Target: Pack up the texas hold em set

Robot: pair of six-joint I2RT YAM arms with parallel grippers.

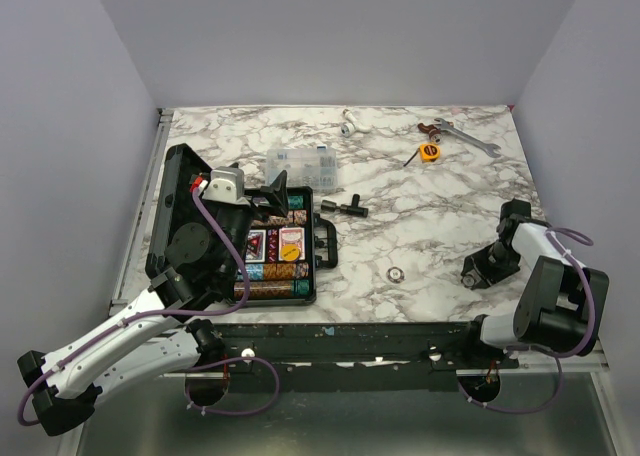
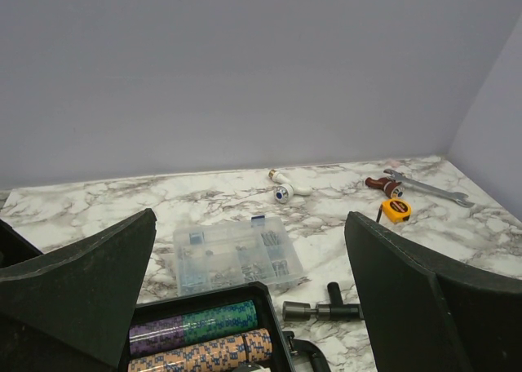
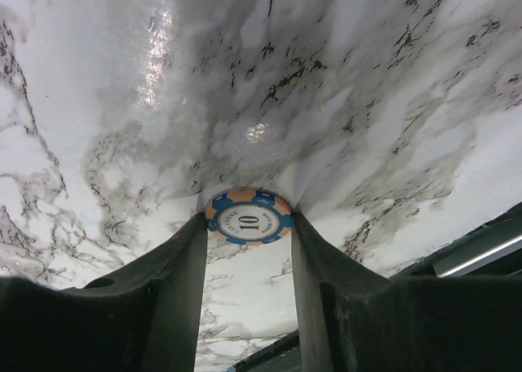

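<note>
The small round disc (image 1: 396, 275) lies uncovered on the tabletop, so I will move my right gripper to the left in the top view, onto it, and let go of the chip.
The black case (image 1: 309, 294) lies open at the left, its lid (image 1: 178, 226) standing up. Rows of coloured chips (image 1: 272, 272), a red card deck (image 1: 257, 242) and a yellow button (image 1: 291, 239) lie inside. My left gripper (image 1: 268, 190) hovers open and empty over the case's far end; its wrist view shows the purple and green chip row (image 2: 192, 322) below the gripper (image 2: 251, 217). My right gripper (image 1: 479, 272) is down at the table on the right, shut on an orange and blue "10" poker chip (image 3: 249, 216) held edge to edge between the fingertips (image 3: 192, 229).
A clear compartment box (image 1: 300, 165) lies just beyond the case. A black T-shaped tool (image 1: 344, 208), a small round disc (image 1: 396, 274), a yellow tape measure (image 1: 430, 152), a wrench (image 1: 466, 138) and a white fitting (image 1: 347, 128) lie on the marble table.
</note>
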